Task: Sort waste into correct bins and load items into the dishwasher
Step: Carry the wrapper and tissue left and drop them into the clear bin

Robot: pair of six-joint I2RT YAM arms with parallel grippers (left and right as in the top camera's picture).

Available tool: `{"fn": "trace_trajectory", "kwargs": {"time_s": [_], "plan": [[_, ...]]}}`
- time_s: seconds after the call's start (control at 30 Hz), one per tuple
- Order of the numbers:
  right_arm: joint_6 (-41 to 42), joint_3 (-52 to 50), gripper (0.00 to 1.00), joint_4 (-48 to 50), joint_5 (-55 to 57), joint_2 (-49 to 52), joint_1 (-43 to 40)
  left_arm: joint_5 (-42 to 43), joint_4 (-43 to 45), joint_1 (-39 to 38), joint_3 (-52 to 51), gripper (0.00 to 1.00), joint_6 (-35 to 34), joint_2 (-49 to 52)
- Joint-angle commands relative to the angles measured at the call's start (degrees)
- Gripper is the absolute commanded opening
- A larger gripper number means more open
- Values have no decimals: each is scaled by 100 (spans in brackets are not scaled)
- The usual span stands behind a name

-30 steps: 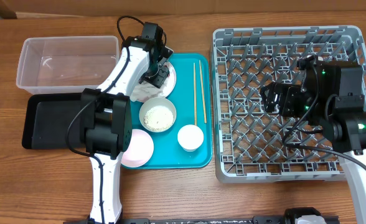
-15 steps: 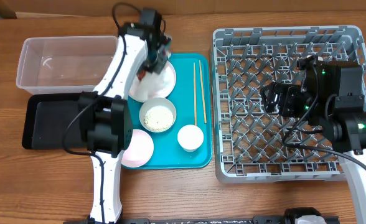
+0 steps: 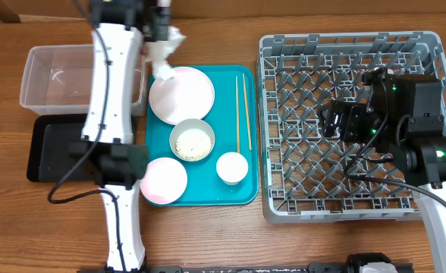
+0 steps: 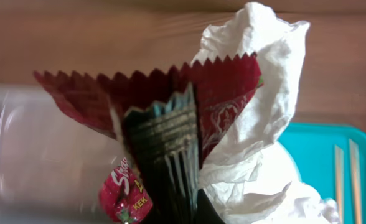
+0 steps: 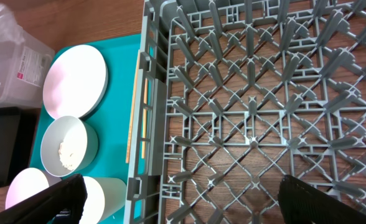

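My left gripper should next swing to its left in the overhead view, over the empty clear tub (image 4: pixel 55 155) below it, and release the wrapper (image 4: pixel 170 93) there.
My left gripper (image 3: pixel 160 30) (image 4: pixel 170 186) is shut on a crumpled red-and-white wrapper (image 4: pixel 170 93) together with crumpled white paper (image 3: pixel 165 51) (image 4: pixel 258 124). The bundle hangs in the air between the clear tub (image 3: pixel 79 76) and the teal tray's back left corner. On the tray lie a bare white plate (image 3: pixel 181 95), a bowl of rice grains (image 3: pixel 192 140), a pinkish plate (image 3: pixel 164 180), a small cup (image 3: pixel 231 167) and two chopsticks (image 3: pixel 242 114). My right gripper (image 3: pixel 337 120) (image 5: pixel 189 205) stands open above the grey dish rack (image 3: pixel 352 205) (image 5: pixel 251 93), holding nothing.
A black tray (image 3: pixel 56 148) lies in front of the clear tub at the left. The teal tray (image 3: pixel 223 83) sits between those bins and the rack. The left arm stretches from the table's front edge to the back, over the black tray.
My left gripper shut on the wrapper and paper on the white plate, lifted them and carried them back and left toward the clear tub. The plate is bare now. The right arm stayed still.
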Motion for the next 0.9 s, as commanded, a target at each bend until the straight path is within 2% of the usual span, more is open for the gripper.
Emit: {"fn": "trace_trajectory", "kwargs": {"time_s": [0.0, 0.2, 0.3, 0.33, 0.37, 0.4, 0.43, 0.47, 0.5, 0.7, 0.8, 0.87], "plan": [[-2, 111, 100, 24, -31, -7, -22, -258, -81, 538, -203, 4, -1569, -31], [0, 111, 100, 22, -31, -7, -22, -284, 326, 1145, -1161, 4, -3198, -22], [0, 111, 100, 17, -33, -7, -22, -278, 717, 1268, -1703, 5, -3556, -22], [0, 111, 100, 9, -33, -7, -22, -275, 892, 1292, -1888, 16, -3595, -22], [0, 111, 100, 2, -33, -7, -22, -273, 1029, 1300, -2041, 32, -3591, -22], [0, 111, 100, -4, -33, -7, -22, -273, 1115, 1305, -2149, 54, -3589, -22], [0, 111, 100, -7, -33, -7, -22, -271, 1182, 1303, -2269, 87, -3508, -22], [0, 111, 100, -7, -33, -7, -22, -251, 1187, 1303, -2269, 97, -3340, -22], [0, 111, 100, -4, -33, -7, -22, -216, 1196, 1300, -2245, 100, -3095, -28], [0, 111, 100, 4, -33, -7, -22, 577, 758, 1290, -1233, 100, -1416, -76], [0, 111, 100, 7, -33, -7, -22, 1626, 42, 1257, -151, 93, -243, -133], [0, 111, 100, 2, -35, -7, -22, 1803, -356, 1217, 376, 92, -79, -160]]}}
